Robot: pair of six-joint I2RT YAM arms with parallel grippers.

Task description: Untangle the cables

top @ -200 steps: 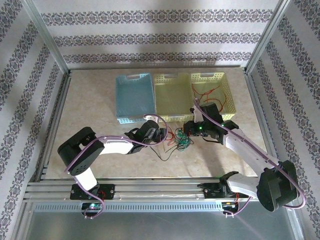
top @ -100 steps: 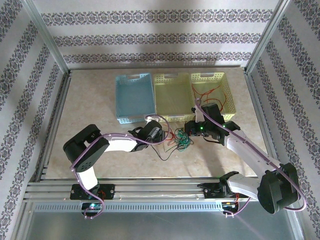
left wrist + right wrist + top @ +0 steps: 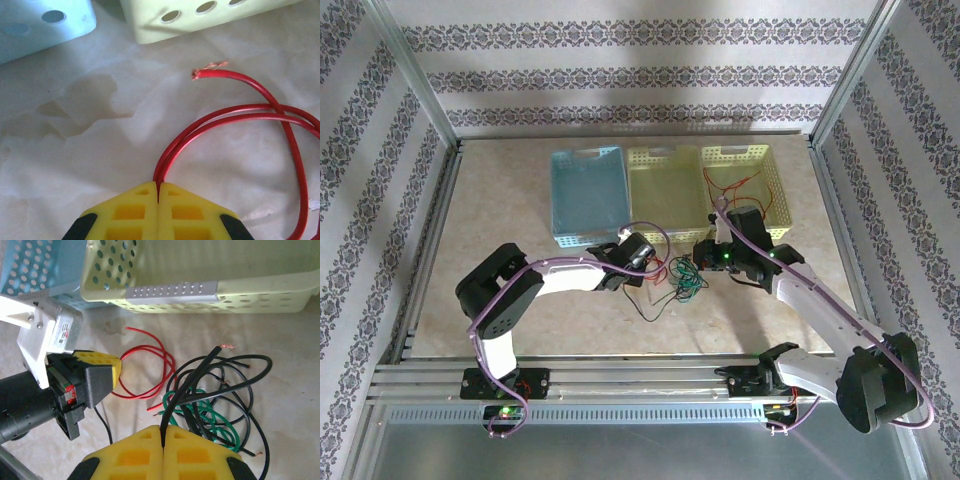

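Next, the left gripper goes up and outward over the second yellow basket [image 3: 744, 190] to release the red loop, because that basket already holds thin red wire.
The cables lie tangled on the table in front of the baskets: red [image 3: 657, 268], dark green [image 3: 688, 286] and black [image 3: 655, 306]. My left gripper [image 3: 158, 186] is shut on a doubled loop of the red cable [image 3: 172, 152], whose frayed end points toward the baskets. From the right wrist view, the left gripper [image 3: 100, 367] sits at the left of the red cable [image 3: 170, 362]. My right gripper [image 3: 163, 432] is shut on a thick black cable [image 3: 188, 384] that rises from the pile. The green cable [image 3: 226, 431] coils under the black loops.
Three perforated baskets stand side by side just beyond the cables: a blue basket [image 3: 586, 153], a pale yellow basket [image 3: 665, 150] and a second yellow basket [image 3: 735, 150] with a thin red wire inside. Metal frame rails border the table.
My left arm has reached right toward the tangle, and its gripper has gone from open to shut on the red cable. The right gripper has stayed shut on the black cable.
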